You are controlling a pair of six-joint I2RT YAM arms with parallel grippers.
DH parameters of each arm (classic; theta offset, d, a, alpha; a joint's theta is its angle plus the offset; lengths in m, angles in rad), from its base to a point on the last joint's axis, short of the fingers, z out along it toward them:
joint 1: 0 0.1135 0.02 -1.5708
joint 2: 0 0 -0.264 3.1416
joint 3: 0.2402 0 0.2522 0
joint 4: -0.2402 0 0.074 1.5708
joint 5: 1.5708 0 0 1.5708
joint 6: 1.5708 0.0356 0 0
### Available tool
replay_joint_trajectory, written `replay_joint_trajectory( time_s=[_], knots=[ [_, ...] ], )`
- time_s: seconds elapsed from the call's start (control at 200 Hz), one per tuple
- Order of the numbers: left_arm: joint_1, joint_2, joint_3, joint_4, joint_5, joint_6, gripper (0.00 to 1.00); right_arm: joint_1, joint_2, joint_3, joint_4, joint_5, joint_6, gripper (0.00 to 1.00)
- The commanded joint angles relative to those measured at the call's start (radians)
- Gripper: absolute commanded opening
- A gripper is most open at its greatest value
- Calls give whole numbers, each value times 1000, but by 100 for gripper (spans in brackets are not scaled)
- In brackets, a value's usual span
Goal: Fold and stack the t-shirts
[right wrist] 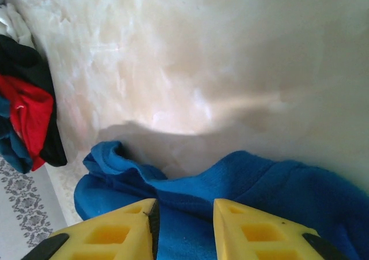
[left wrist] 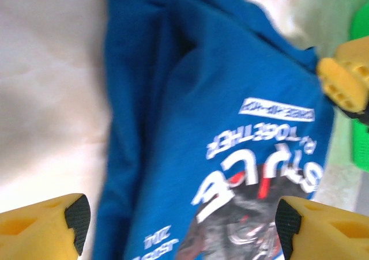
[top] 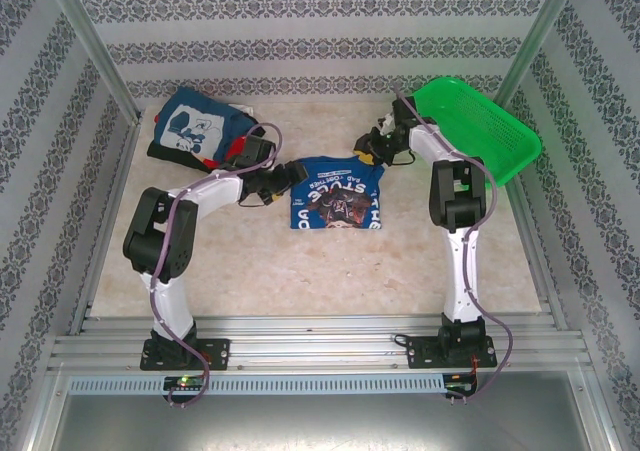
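The royal-blue t-shirt's edge nearest the pile is below my left gripper's fingers, so next my left gripper will go down astride that edge and then close.
A royal-blue t-shirt (top: pixel 337 193) with a dark white-lettered print lies folded flat at the middle of the table. My left gripper (top: pixel 291 176) hovers at its left edge. In the left wrist view this gripper (left wrist: pixel 183 219) is wide open over the print (left wrist: pixel 253 173), holding nothing. My right gripper (top: pixel 371 152) is at the shirt's far right corner. In the right wrist view its jaws (right wrist: pixel 184 208) stand a narrow gap apart astride the rumpled blue edge (right wrist: pixel 190 185), with cloth in the gap. A navy t-shirt (top: pixel 198 123) tops a pile with red and black t-shirts (right wrist: pixel 29 110) at the far left.
A green mesh basket (top: pixel 480 126) leans at the table's far right, close behind the right arm. Metal posts and patterned walls close in the table (top: pixel 300 261). A yellow finger of the right gripper (left wrist: pixel 344 82) shows at the right edge of the left wrist view.
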Motion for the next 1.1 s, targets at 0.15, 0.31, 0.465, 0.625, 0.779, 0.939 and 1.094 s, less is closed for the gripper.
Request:
replay_joint_trajectory(
  time_s=[0.15, 0.31, 0.465, 0.625, 0.779, 0.939, 1.094],
  knots=[
    [-37, -5, -55, 40, -23, -2, 89, 0, -106, 12, -63, 59, -84, 42],
    [-58, 33, -56, 85, -38, -22, 89, -7, -237, 2, -87, 52, -116, 52],
    [-81, 88, -3, 12, -65, -10, 88, -5, -380, -108, -80, 0, -128, 56],
    [-121, 145, 80, -87, -133, 12, 86, 5, -530, -312, -18, -38, -113, 58],
    [-162, 213, 164, -173, -182, 19, 81, -2, -646, -487, 28, -63, -103, 58],
    [-196, 269, 258, -261, -262, 48, 69, -15, -725, -603, 43, -101, -107, 57],
    [-240, 372, 444, -351, -279, 103, 64, -27, -784, -707, 60, -121, -115, 57]
  ],
)
